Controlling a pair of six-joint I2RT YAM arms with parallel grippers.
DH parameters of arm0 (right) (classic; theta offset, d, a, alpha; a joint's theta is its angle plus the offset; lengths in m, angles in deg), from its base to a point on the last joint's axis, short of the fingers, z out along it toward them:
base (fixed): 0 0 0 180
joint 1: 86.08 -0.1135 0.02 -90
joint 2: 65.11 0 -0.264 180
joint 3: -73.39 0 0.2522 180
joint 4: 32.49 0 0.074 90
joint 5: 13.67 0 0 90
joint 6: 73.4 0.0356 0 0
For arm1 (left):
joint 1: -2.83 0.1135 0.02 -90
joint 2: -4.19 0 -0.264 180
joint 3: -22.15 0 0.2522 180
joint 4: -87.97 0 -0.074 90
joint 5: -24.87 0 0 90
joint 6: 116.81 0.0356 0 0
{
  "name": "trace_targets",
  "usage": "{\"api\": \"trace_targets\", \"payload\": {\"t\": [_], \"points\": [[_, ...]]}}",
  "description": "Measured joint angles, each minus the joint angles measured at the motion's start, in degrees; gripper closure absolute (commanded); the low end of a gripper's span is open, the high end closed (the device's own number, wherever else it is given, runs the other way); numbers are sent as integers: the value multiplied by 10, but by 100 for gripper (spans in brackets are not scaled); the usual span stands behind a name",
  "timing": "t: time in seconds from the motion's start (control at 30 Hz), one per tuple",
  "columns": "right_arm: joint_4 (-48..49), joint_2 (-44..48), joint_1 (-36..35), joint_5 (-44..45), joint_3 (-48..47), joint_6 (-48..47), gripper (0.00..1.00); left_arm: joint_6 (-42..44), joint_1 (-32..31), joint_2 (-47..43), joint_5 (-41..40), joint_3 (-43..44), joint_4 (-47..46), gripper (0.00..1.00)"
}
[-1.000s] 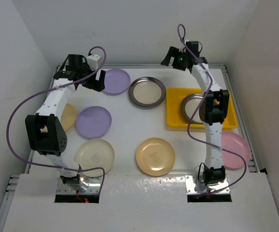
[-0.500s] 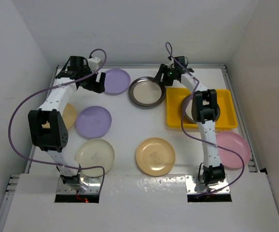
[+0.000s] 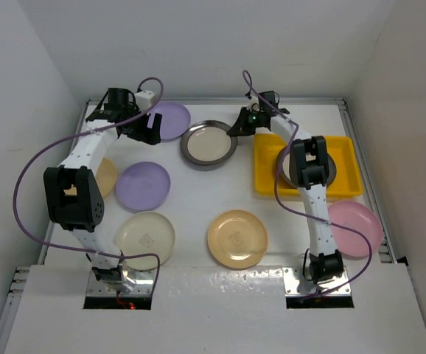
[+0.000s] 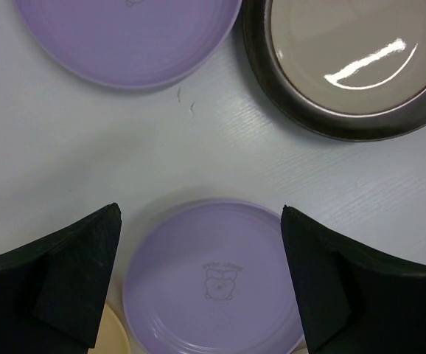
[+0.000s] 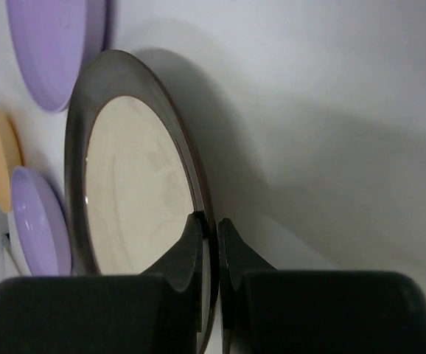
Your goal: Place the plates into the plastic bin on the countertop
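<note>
I will lift my right gripper over the bin's side and release its plate onto the second dark plate (image 3: 332, 169), which lies to the gripper's right in the top view.
A dark grey plate with a cream centre (image 3: 208, 144) (image 5: 135, 199) lies on the white countertop (image 3: 198, 199). My right gripper (image 3: 236, 128) (image 5: 209, 228) is shut on its right rim. A second dark plate (image 3: 331, 168) rests in the yellow plastic bin (image 3: 268, 166), partly hidden by the right arm. My left gripper (image 3: 149, 127) (image 4: 202, 273) hangs open over the back left, holding nothing. Its wrist view shows one lavender plate (image 4: 213, 284) between the fingers (image 4: 73, 280) far below, another lavender plate (image 4: 124, 37) (image 3: 172, 119), and the dark plate (image 4: 353, 66).
More plates lie about: lavender (image 3: 142, 185), cream (image 3: 145, 236), yellow-orange (image 3: 236, 238), another yellow-orange (image 3: 105, 177) half under the left arm, and pink (image 3: 357, 227) at the right rim. White walls close in on three sides.
My right gripper came down from above the bin's back edge to the dark plate's right rim and shut on it. The plate has slid a little left. The left gripper stayed open.
</note>
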Motion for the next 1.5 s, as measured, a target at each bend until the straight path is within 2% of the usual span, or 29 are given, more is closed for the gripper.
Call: {"api": "trace_targets", "payload": {"t": [0.23, 0.37, 0.47, 0.6, 0.73, 0.83, 0.9, 1.07, 1.33, 1.37, 1.4, 1.5], "points": [[26, 65, -32, -4, 57, 18, 100, 0, 0, 0, 0, -3, -2, 10], [63, 150, -32, 7, 144, 50, 100, 0, 0, 0, 0, -6, -2, 10], [116, 235, -6, 0, 241, 96, 100, 2, 0, 0, 3, -6, -3, 10], [213, 384, 78, -27, 405, 177, 100, 2, 0, -1, 5, -6, -3, 10], [292, 526, 214, -38, 556, 226, 100, 2, 0, -4, 10, -6, -3, 10], [275, 633, 331, -12, 657, 222, 100, 2, 0, -7, 11, -7, -3, 10], [251, 678, 383, 17, 695, 191, 100, 3, -1, -9, 14, -10, -2, 10], [187, 695, 435, 53, 751, 132, 100, 5, -3, -14, 19, -14, -3, 10], [161, 606, 440, 54, 756, 104, 100, 5, -3, -16, 21, -21, -3, 10], [161, 599, 440, 54, 756, 103, 93, 5, -3, -16, 21, -22, -3, 10], [161, 596, 439, 55, 756, 103, 79, 5, -3, -17, 21, -22, -3, 10], [160, 595, 432, 60, 751, 99, 28, 5, -3, -19, 21, -23, -3, 10]]}}
